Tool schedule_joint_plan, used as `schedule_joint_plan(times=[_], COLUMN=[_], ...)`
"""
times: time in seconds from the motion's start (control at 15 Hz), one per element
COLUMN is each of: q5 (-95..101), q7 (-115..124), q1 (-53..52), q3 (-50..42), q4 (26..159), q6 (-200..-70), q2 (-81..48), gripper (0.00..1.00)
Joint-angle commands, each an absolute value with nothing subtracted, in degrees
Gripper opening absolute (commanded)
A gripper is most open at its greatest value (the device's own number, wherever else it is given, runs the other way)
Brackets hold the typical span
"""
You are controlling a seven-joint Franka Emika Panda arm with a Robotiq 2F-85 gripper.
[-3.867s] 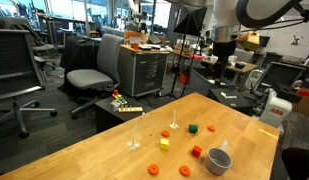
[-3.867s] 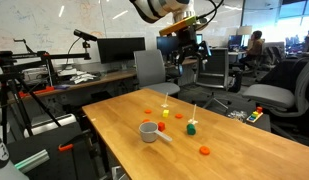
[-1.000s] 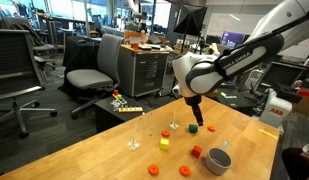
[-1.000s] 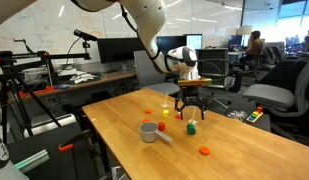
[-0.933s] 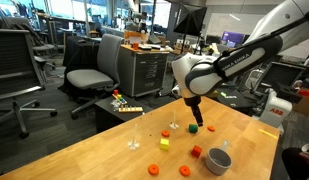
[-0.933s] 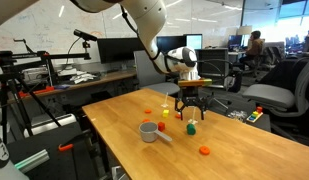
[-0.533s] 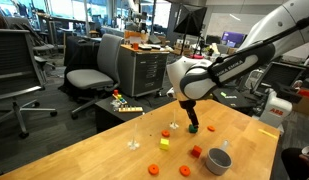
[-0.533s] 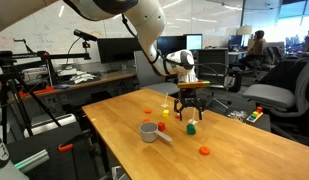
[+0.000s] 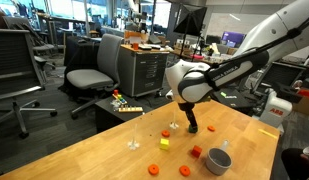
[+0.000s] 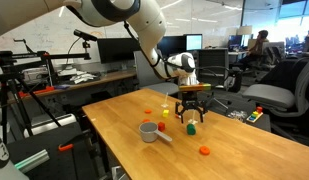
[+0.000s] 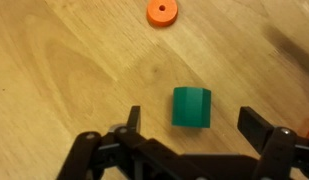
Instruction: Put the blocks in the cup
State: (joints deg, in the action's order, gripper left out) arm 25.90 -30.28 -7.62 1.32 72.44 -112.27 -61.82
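I should lower my gripper a little further around the green block next, then close on its sides, since it sits centred between the open black fingers.
My gripper [image 11: 194, 124] is open, its two black fingers straddling a green block [image 11: 192, 106] on the wooden table. In both exterior views the gripper [image 9: 192, 125] [image 10: 191, 121] hangs low right over that green block [image 10: 191, 128]. The grey metal cup [image 9: 219, 160] [image 10: 149, 131] stands apart nearer the table edge. A yellow block [image 9: 164, 143] [image 10: 163, 126], a red block [image 9: 197, 152], and orange rings [image 11: 162, 13] lie scattered around.
The wooden table [image 9: 94, 155] [image 10: 244, 150] holds further small orange pieces [image 9: 153, 168] and two thin clear pegs [image 9: 134, 143]. Office chairs [image 9: 89, 75] and desks stand beyond the table edges.
My gripper has come down from high above and now sits lower, around the green block. The blocks and cup have not moved.
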Motion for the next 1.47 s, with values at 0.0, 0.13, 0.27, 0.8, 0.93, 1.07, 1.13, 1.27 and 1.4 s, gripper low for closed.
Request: schedule_joint_plan(times=[0.0,0.13,0.27,0.8,0.93,1.07,1.13,1.27,1.4], q5=[26.12,26.11,26.07,25.95,25.83,25.75,25.72,25.66,26.3], q7=[-30.75,-30.71,-30.48,-29.66,-29.62,-29.61,-29.64,-29.9,-30.0], q1=[-7.76,-7.67,-7.69,-7.8,-7.75,-7.7,-7.67,-7.6,-7.79], q3=[0.65,0.58,0.52,0.05,0.07,0.08,0.09,0.24,0.15], q4=[68.81,68.87,69.08,67.21,66.71,66.26,66.06,65.94,67.15], q6=[-109.51,-109.35,-109.23,-107.24,-106.94,-106.75,-106.71,-106.63,-107.74], q2=[-63.6,-63.67,-63.87,-66.19,-66.54,-66.84,-66.93,-66.83,-65.76], gripper=[1.0,1.0,1.0,0.7,0.53,0.37,0.31,0.18,0.18])
